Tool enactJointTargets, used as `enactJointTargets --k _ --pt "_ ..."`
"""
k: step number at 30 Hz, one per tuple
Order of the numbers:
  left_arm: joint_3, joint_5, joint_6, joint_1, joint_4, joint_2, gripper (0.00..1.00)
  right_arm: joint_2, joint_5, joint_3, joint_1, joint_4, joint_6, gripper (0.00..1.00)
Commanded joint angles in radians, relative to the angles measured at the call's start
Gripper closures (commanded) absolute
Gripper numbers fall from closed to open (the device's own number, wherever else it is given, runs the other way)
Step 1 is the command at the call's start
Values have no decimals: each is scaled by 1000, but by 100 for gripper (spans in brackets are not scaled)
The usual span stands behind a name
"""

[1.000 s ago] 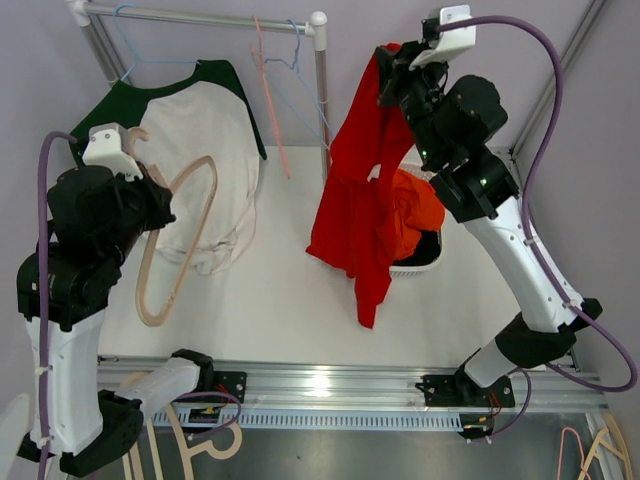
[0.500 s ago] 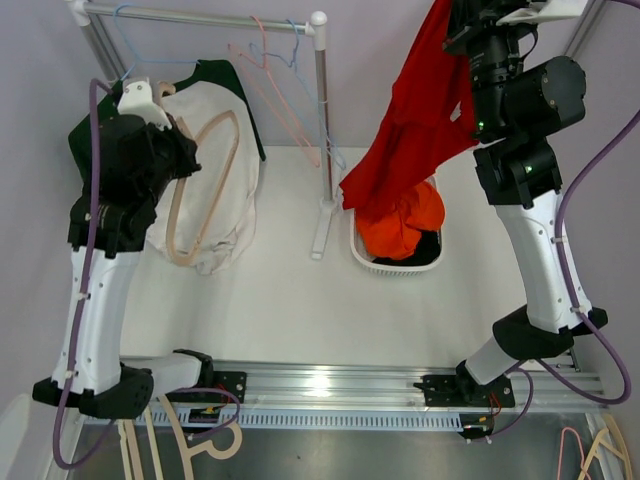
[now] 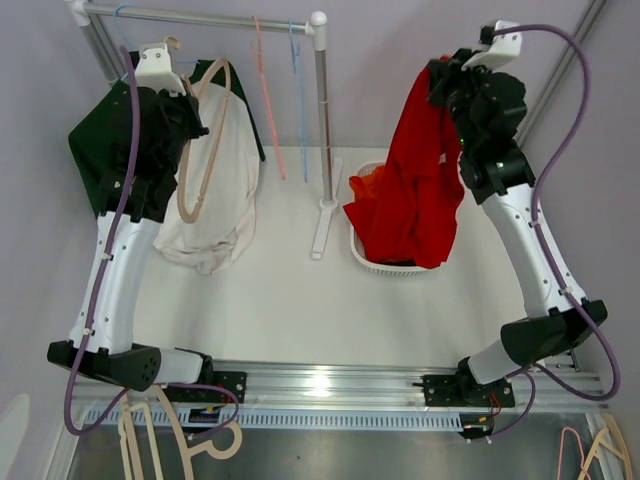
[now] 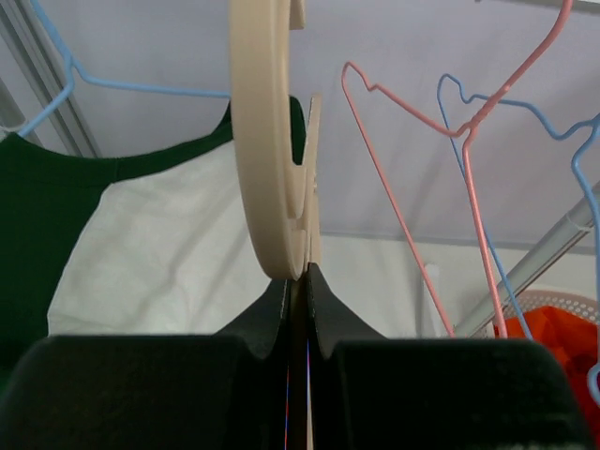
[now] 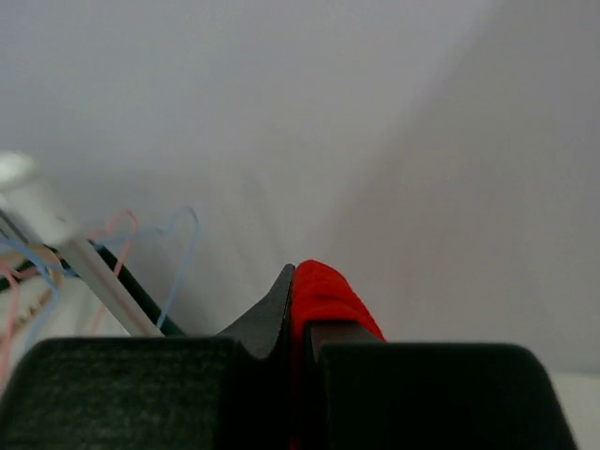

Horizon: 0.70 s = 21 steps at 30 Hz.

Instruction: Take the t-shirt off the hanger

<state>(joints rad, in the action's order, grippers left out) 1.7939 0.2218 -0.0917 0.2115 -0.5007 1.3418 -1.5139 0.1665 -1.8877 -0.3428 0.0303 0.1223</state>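
My left gripper moves away from my base toward the pink wire hanger next, to set the bare hanger's hook over the rack's bar [image 3: 212,19].
A red t-shirt [image 3: 415,190] hangs from my right gripper [image 3: 440,76], which is shut on a bunch of its fabric [image 5: 323,291]; its lower end drapes into the white basket [image 3: 372,262]. The beige wooden hanger [image 3: 205,140] is bare and well apart from the shirt. My left gripper [image 3: 190,92] is shut on it just under the rack's rail. In the left wrist view the hanger's [image 4: 267,141] curved body rises from between the closed fingers [image 4: 272,305].
A clothes rack stands at the back, with its rail [image 3: 200,17] and pole [image 3: 322,120]. A white and dark green shirt [image 3: 215,170] hangs on it, beside empty pink [image 3: 268,100] and blue [image 3: 298,90] wire hangers. Spare hangers [image 3: 150,440] lie below the table's front edge.
My right arm came down and right, bringing the red t-shirt lower over the basket. My left arm lifted the beige hanger up toward the rail.
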Motion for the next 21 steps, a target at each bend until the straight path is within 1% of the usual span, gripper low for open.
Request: enactJointTargets --k 1,2,3,4,5,6,7,8,10,11,14,16,20,21 --pt "47 2 58 -9 135 -4 99 -29 -93 91 59 123 178 100" --pt "45 -4 61 -9 148 -3 99 -43 -117 113 65 196 200 100" --pt "48 -9 64 -9 155 0 99 -55 -155 142 70 219 212 100" --pt "48 -12 66 -9 169 5 99 -80 -186 210 68 246 229 100" --pt "65 -13 64 -9 172 10 99 -94 -191 252 65 290 244 100" --pt "70 -19 64 -9 180 23 99 -109 -240 339 65 301 252 97" --pt "73 -27 66 -9 180 29 99 -132 -261 340 65 318 252 95" --pt "81 -41 67 -9 189 39 99 -191 -272 396 64 366 244 95" --pt "110 -51 63 -9 188 72 99 -265 -278 438 53 407 229 99" --pt "130 -61 63 -9 186 88 99 -335 -280 459 51 446 221 100" --pt "179 -78 64 -9 176 141 99 -399 -300 531 48 436 205 100" --pt "205 -85 69 -9 177 164 99 -404 -295 561 50 412 208 100" --pt "240 -101 70 -9 192 217 99 -407 -285 559 63 418 198 100" --pt "260 -104 69 -9 186 242 99 -385 -292 555 68 416 198 100"
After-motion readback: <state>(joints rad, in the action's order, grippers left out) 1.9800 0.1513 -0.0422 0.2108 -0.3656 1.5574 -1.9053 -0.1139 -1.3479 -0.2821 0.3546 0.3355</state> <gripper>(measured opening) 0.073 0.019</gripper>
